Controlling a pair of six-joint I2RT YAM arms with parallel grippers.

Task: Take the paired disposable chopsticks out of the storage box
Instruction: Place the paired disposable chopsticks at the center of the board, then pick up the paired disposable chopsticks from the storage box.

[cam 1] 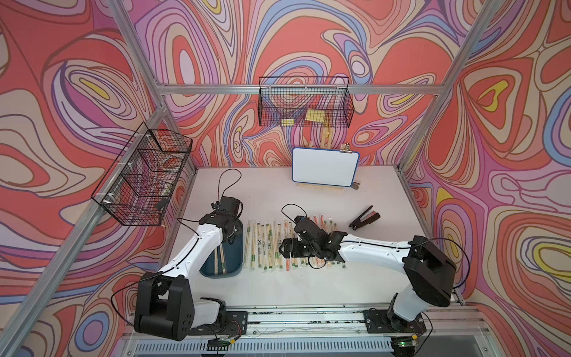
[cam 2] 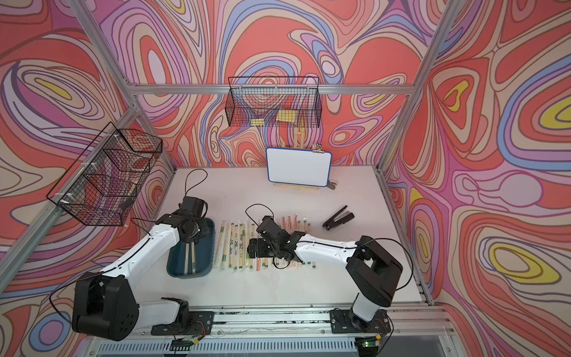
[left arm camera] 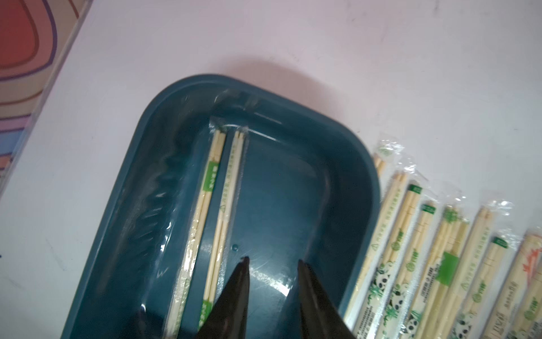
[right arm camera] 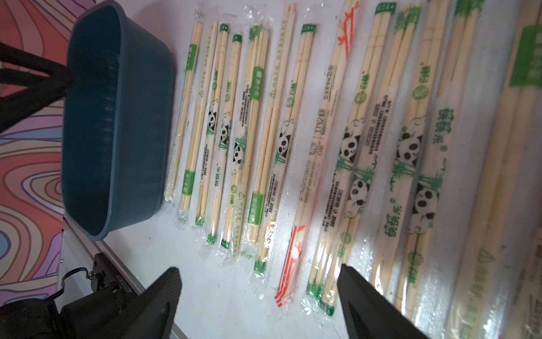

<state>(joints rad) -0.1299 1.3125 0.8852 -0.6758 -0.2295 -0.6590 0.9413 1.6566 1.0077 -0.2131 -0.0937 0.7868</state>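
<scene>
My left gripper's open fingers hang over the storage box's bare bottom, so it should next move away from the table's row and lower onto the middle of the pale sleeved pair [cam 2: 192, 250].
The storage box [cam 1: 235, 256] [cam 2: 206, 253] is a shallow teal tray at the left of the white table. Two of the paired disposable chopsticks [left arm camera: 205, 205] [left arm camera: 230, 187] lie lengthwise inside it, also seen in both top views [cam 1: 220, 262] [cam 2: 191, 259]. My left gripper [left arm camera: 272, 260] [cam 1: 230, 235] hangs over the box's floor [left arm camera: 293, 190], open, with nothing between its fingers and one finger just beside a pair. Several sleeved pairs [cam 1: 265, 244] [right arm camera: 264, 117] lie in a row on the table right of the box [right arm camera: 117, 117]. My right gripper [right arm camera: 258, 267] [cam 1: 285, 248] hovers wide open over that row.
A black stapler-like tool [cam 1: 364, 218] lies on the table at the right. A small whiteboard [cam 1: 326, 167] stands at the back. Black wire baskets hang on the back wall [cam 1: 304, 105] and the left frame [cam 1: 142, 176]. The row of pairs [left arm camera: 425, 249] lies close along the box's right wall.
</scene>
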